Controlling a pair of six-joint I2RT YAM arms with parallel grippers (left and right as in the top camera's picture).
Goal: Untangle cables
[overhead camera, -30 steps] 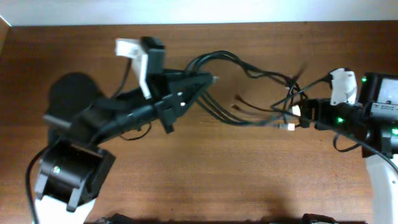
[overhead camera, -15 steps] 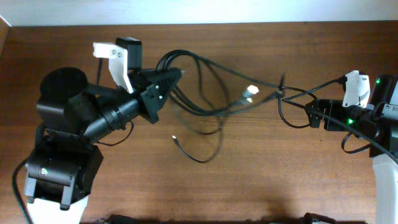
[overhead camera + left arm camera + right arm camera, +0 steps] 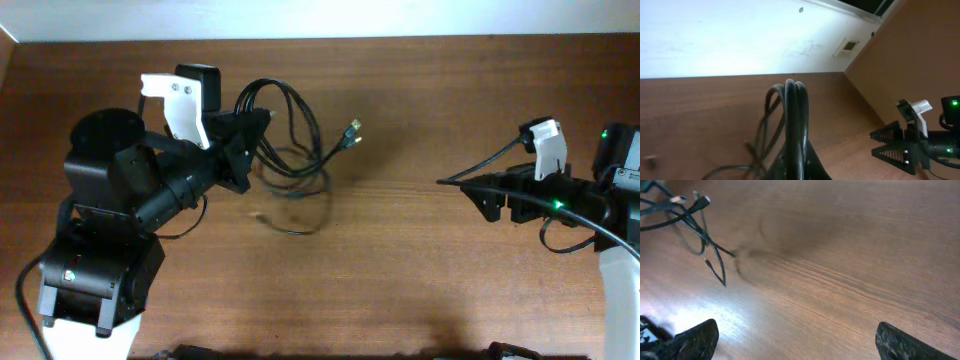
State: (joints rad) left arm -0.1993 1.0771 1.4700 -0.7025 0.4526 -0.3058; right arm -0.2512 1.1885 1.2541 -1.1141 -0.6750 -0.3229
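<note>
Next, my left gripper lowers the bundle's loops toward the brown wood beneath and releases them, since they hang above the table.
The cables (image 3: 295,150) are a bundle of thin black cords left of the table's middle, with a plug (image 3: 352,130) sticking out to the right. My left gripper (image 3: 260,122) is shut on the bundle's loops and holds them above the table. In the left wrist view the cords (image 3: 795,115) rise straight out of the jaws (image 3: 797,167). My right gripper (image 3: 478,198) is wide open and empty, far to the right of the bundle. In the right wrist view the cables (image 3: 692,222) lie at the top left, far from the fingers (image 3: 800,345).
The brown wooden table (image 3: 400,280) meets a white wall along its far edge. A thin black wire (image 3: 480,165) loops by the right arm's wrist. The right gripper (image 3: 895,147) shows in the left wrist view.
The right gripper has opened and let go of the cords, and barely moved. The left gripper has pulled the bundle left; the cords have gathered beside it.
</note>
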